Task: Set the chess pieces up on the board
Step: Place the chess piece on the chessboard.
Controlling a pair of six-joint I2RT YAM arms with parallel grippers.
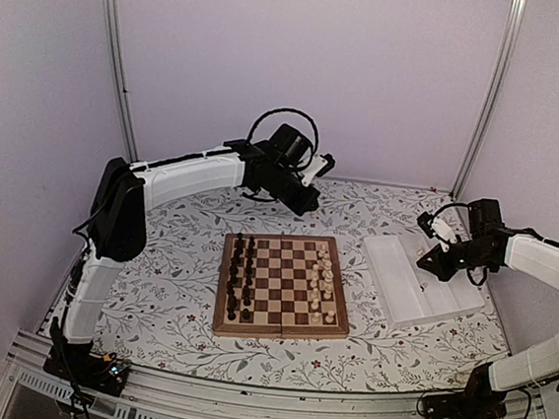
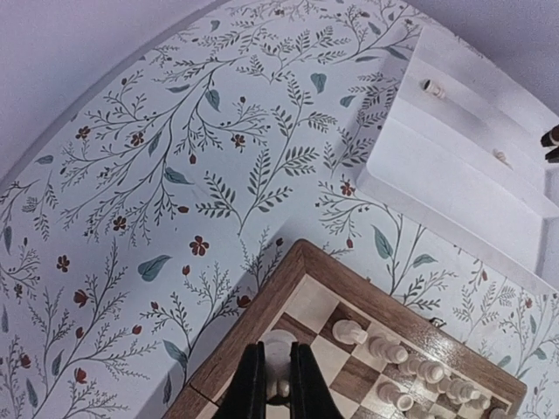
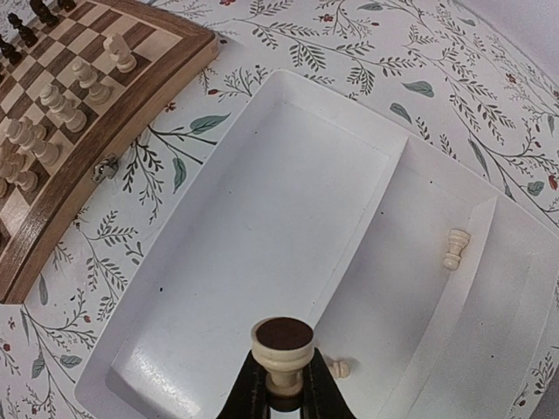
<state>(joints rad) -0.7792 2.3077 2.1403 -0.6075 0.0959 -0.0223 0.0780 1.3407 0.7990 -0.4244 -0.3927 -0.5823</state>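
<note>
My left gripper will next move back, turning, and lower onto the outer square beside the near cream corner piece (image 1: 328, 307), since that square is empty.
The board (image 1: 279, 320) lies mid-table, with dark pieces (image 1: 241, 275) on its left columns and cream chess pieces (image 1: 322, 283) on its right columns. My left gripper (image 2: 278, 347) is shut on a cream piece (image 2: 281, 371) and hovers over the board's far edge (image 2: 262, 314) near its right corner; in the top view it (image 1: 310, 203) is behind the board. My right gripper (image 3: 282, 374) is shut on a cream piece (image 3: 282, 343), dark felt base towards the camera, above the white tray (image 3: 262, 218); in the top view it (image 1: 433, 264) is over the tray.
The white ridged tray (image 1: 420, 292) stands right of the board. Two loose cream pieces (image 3: 455, 248) (image 3: 339, 368) lie in it. The floral cloth (image 2: 175, 175) covers the table. Enclosure walls and posts stand behind and at both sides.
</note>
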